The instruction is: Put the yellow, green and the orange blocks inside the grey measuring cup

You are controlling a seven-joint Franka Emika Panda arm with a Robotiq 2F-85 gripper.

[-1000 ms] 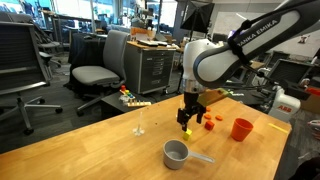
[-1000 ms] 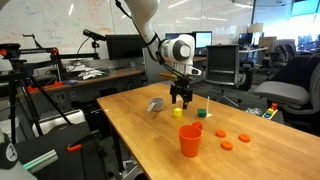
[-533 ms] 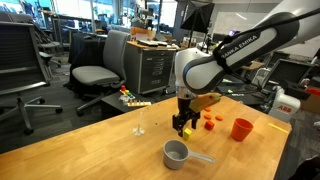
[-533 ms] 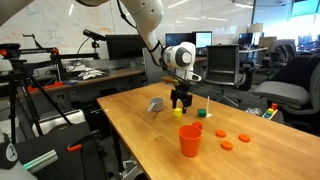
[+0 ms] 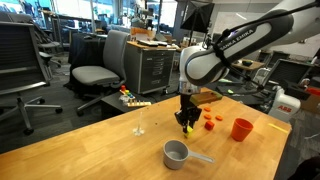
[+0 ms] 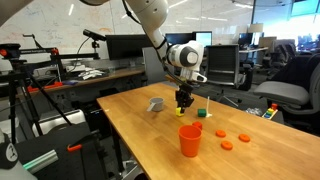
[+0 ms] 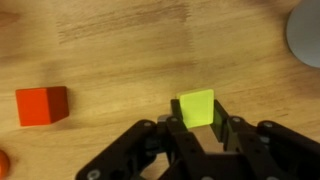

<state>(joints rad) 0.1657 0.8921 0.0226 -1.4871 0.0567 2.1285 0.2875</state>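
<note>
The robot will next raise its gripper to clear the rim of the grey measuring cup (image 5: 176, 153) (image 7: 306, 34) to its right in the wrist view, then move it that way over the cup, lower it and release.
The yellow block (image 7: 196, 104) sits on the wooden table between my gripper's (image 7: 197, 113) two black fingers, which press against its left and right sides. In both exterior views the gripper (image 5: 186, 124) (image 6: 183, 104) points straight down at that block (image 5: 186, 130) (image 6: 181, 112). An orange block (image 7: 42, 105) (image 5: 209, 124) lies a short way off. The green block (image 6: 199, 114) lies a short way off from the yellow one. The grey measuring cup (image 5: 176, 153) (image 6: 156, 104) stands empty on the table, its edge showing in the wrist view (image 7: 306, 35).
An orange cup (image 5: 241, 129) (image 6: 190, 140) stands on the table (image 5: 90, 150). Small orange discs (image 6: 242, 137) lie near it. A thin clear stand (image 5: 139, 128) rises from the table near the gripper. Office chairs and desks surround the table.
The gripper has come down over the yellow block and its fingers have closed in from wide open onto the block's sides.
</note>
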